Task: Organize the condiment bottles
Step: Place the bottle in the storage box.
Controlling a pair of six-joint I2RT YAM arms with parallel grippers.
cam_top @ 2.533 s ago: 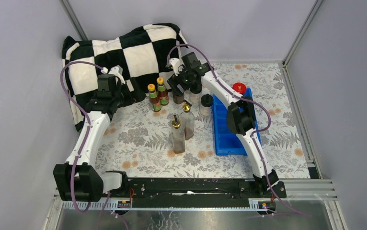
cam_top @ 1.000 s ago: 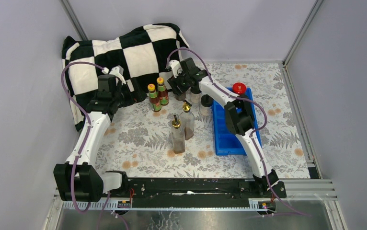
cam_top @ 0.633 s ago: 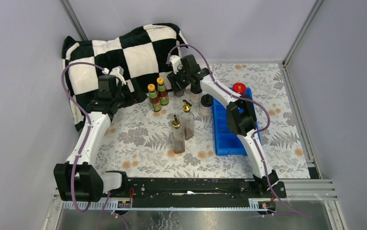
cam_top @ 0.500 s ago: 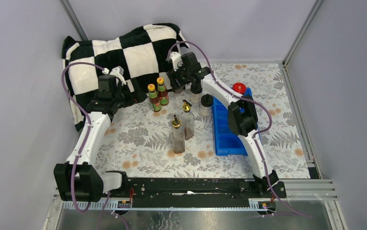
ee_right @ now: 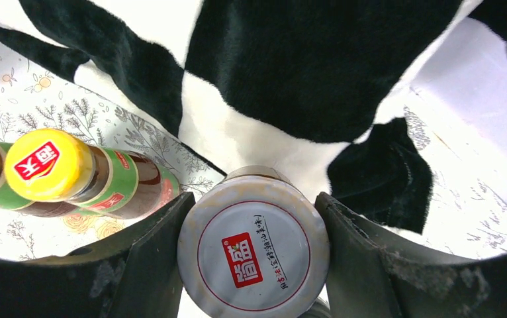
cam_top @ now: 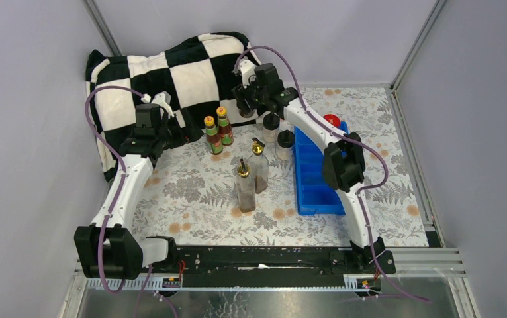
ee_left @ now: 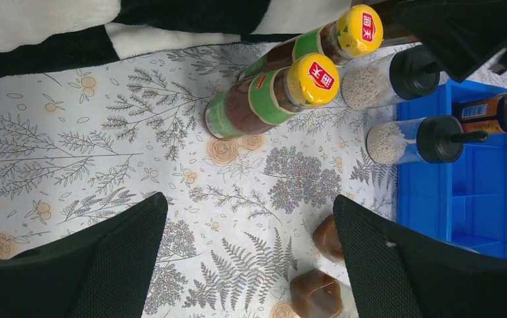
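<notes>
My right gripper will swing toward the tray's free spot beside the red-lidded jar [cam_top: 331, 120], descend and release, since that spot lies below it, to its right in the top view.
My right gripper [cam_top: 246, 101] is shut on the white-lidded dark jar [ee_right: 254, 255], its jaws pressed on both sides of the lid, held above the table near the cloth's edge. Two yellow-capped sauce bottles [cam_top: 209, 134] [cam_top: 223, 126] stand just left of it. Two black-capped shakers [cam_top: 271, 128] [cam_top: 284, 144] stand next to the blue tray [cam_top: 314, 192]. The red-lidded jar [cam_top: 331, 120] sits at the tray's far end. Two gold-spouted bottles [cam_top: 245, 185] [cam_top: 259, 165] stand mid-table. My left gripper [ee_left: 251, 252] is open and empty, left of the sauce bottles [ee_left: 271, 93].
A black-and-white checkered cloth [cam_top: 171, 73] is heaped at the back left, just behind the right gripper; it also shows in the right wrist view [ee_right: 290, 66]. Grey walls close in the table on the left, back and right.
My right gripper has lifted and moved back toward the cloth with the white-lidded jar, away from the shakers. The left arm has not moved.
</notes>
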